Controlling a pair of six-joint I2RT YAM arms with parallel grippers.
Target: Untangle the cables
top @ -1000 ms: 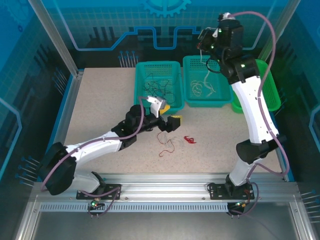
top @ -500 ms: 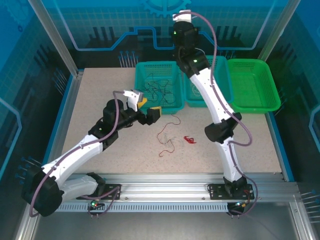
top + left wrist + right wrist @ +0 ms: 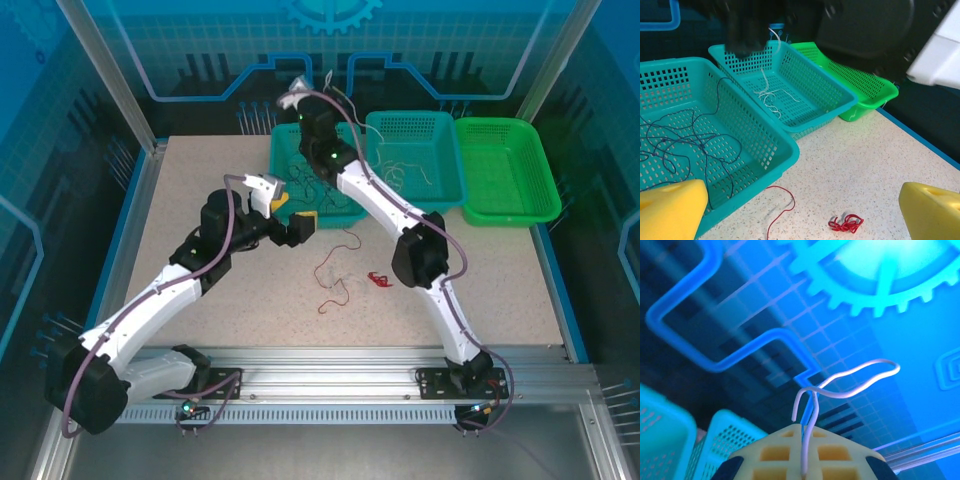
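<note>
Whitish cables already lie in the middle basket, so my right gripper should next swing away from the dark cables, over that basket's bottom, and release this cable.
My right gripper (image 3: 296, 98) is raised above the back of the left teal basket (image 3: 275, 160), pointing up at the blue wall. It is shut on a whitish cable (image 3: 812, 405) that loops out past its fingertips (image 3: 765, 452); that cable (image 3: 340, 93) trails to the right. My left gripper (image 3: 293, 215) hovers open beside the basket's front edge, its yellow pads (image 3: 670, 207) far apart with nothing between them. Dark cables (image 3: 680, 145) lie in the left basket and whitish ones (image 3: 770, 95) in the middle basket. A red cable (image 3: 335, 270) and a small red bunch (image 3: 845, 223) lie on the table.
Three baskets stand in a row at the back: two teal, with the middle one (image 3: 410, 118) between, and a green one (image 3: 500, 124) at the right. The right arm's forearm stretches across the left and middle baskets. Speckled tabletop (image 3: 200, 180) lies open at the left and front.
The right arm has swung left from over the middle basket to behind the left basket, carrying the whitish cable. The left gripper drew back left and has hardly moved over the last half second.
</note>
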